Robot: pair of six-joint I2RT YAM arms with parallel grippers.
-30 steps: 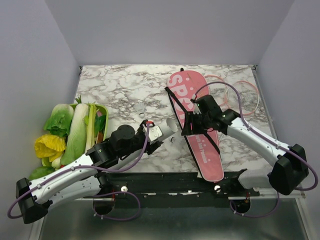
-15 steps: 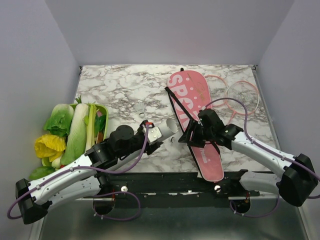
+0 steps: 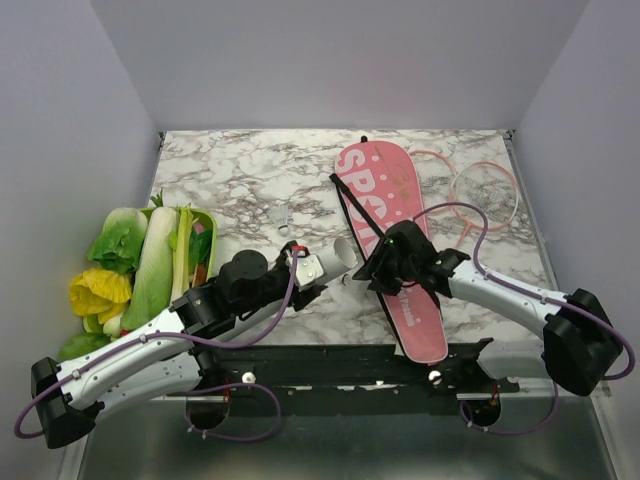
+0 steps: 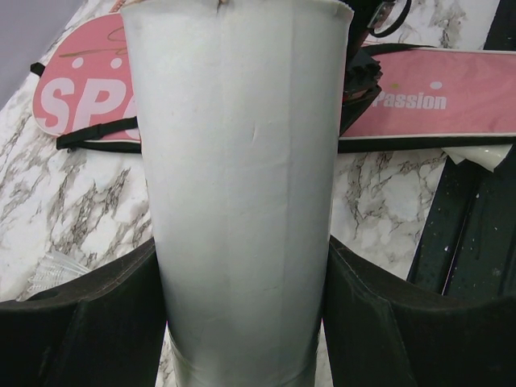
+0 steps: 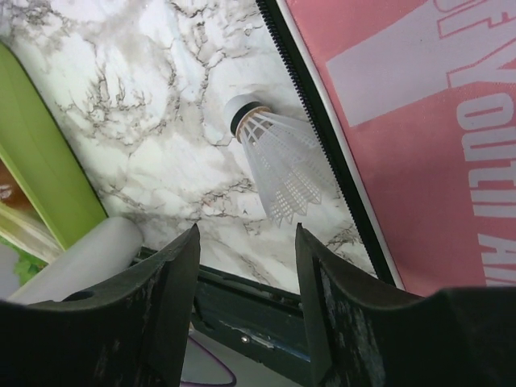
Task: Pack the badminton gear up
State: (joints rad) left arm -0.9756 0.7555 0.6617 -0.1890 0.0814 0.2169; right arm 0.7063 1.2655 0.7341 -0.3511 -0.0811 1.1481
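My right gripper will next go down onto the skirt edge of the white shuttlecock beside the cover, as its flared end faces my open fingers and its cork points away.
My left gripper is shut on the white tube, which fills the left wrist view between the two fingers. My right gripper is open and empty at the left edge of the pink "SPORT" cover. In the right wrist view a white shuttlecock lies on the marble beside the cover, just ahead of the open jaws. Another shuttlecock lies farther back on the table. Pink-framed rackets lie right of the cover.
A green tray of leafy vegetables sits at the left; its rim shows in the right wrist view. The cover's black strap runs diagonally across it. The black mounting rail lines the near edge.
My right gripper has moved left and nearer, from over the pink cover to its left edge above the shuttlecock. The left arm holds still with the tube.
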